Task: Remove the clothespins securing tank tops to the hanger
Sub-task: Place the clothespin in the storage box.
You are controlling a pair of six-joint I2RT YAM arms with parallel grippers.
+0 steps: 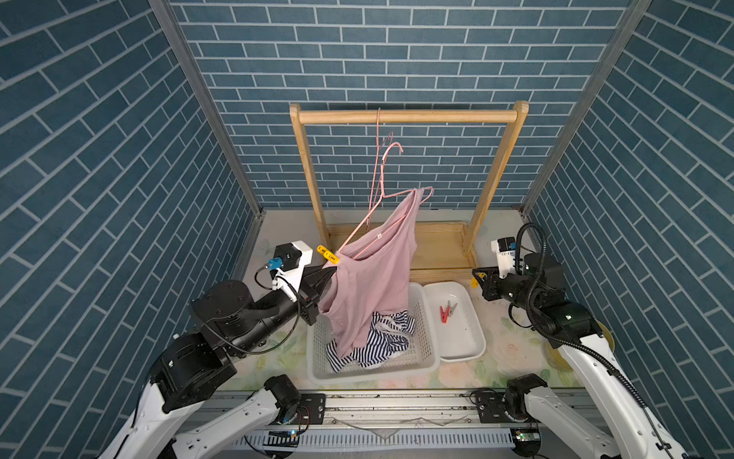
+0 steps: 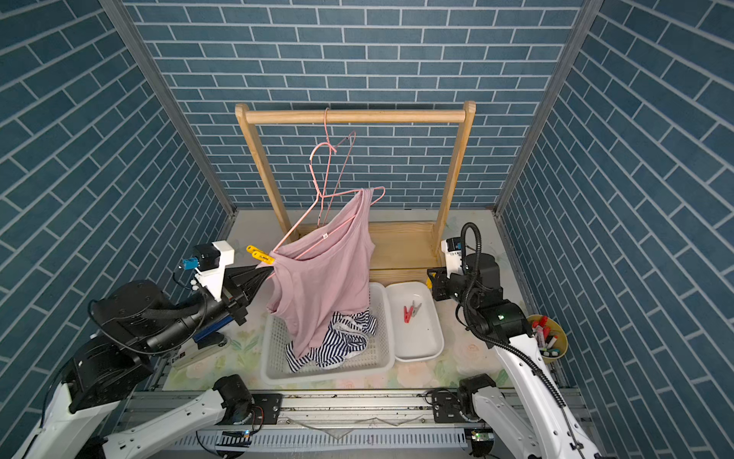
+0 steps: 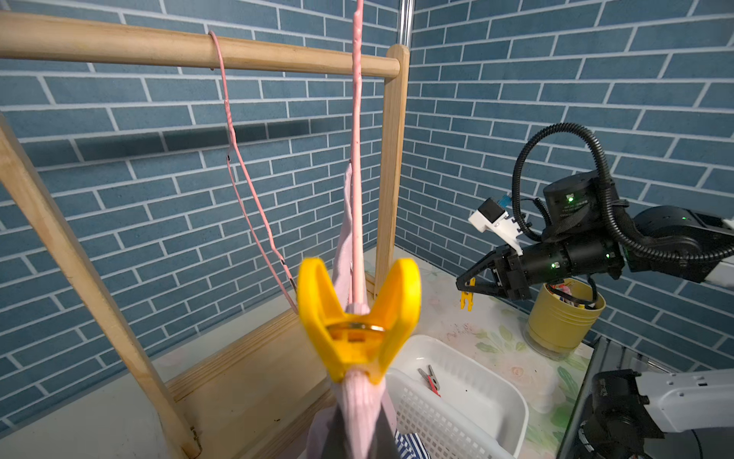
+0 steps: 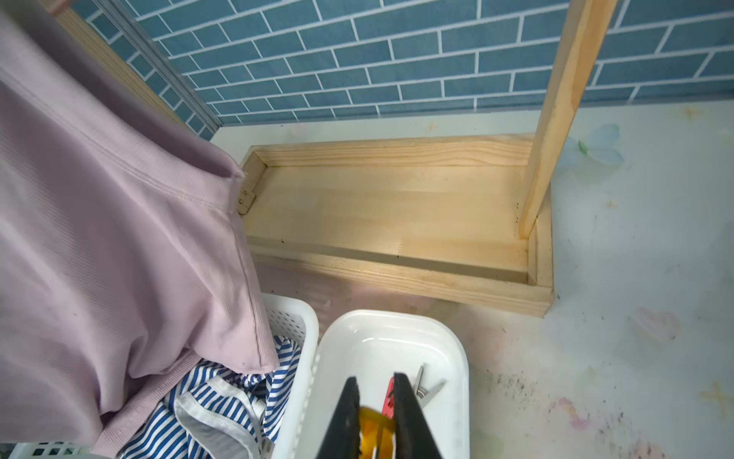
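Note:
My right gripper will come down next over the red and grey clothespins in the white tray (image 1: 472, 318) to release the yellow one, as loose clothespins already lie there.
A pink tank top (image 1: 373, 274) hangs from a pink wire hanger (image 1: 357, 234), pinned at one shoulder by a yellow clothespin (image 1: 328, 254) (image 3: 357, 318). My left gripper (image 1: 333, 274) (image 3: 359, 413) is shut on the pink fabric just below that clothespin. The striped tank top (image 1: 381, 341) lies crumpled in the white basket (image 1: 431, 353), with the pink hem draped over it. My right gripper (image 1: 475, 278) (image 4: 377, 383) is shut on a second yellow clothespin (image 4: 375, 433), above the white tray (image 1: 472, 318). A red clothespin (image 1: 445, 314) and a grey clothespin (image 1: 452, 308) lie in that tray.
The hanger's hook is free in the air, in front of another pink wire hanger on the wooden rail (image 1: 405, 116), whose posts rise from a wooden base (image 4: 397, 206) behind the basket. A yellow cup (image 2: 550, 341) of markers stands by the right arm. Brick-patterned walls close in three sides.

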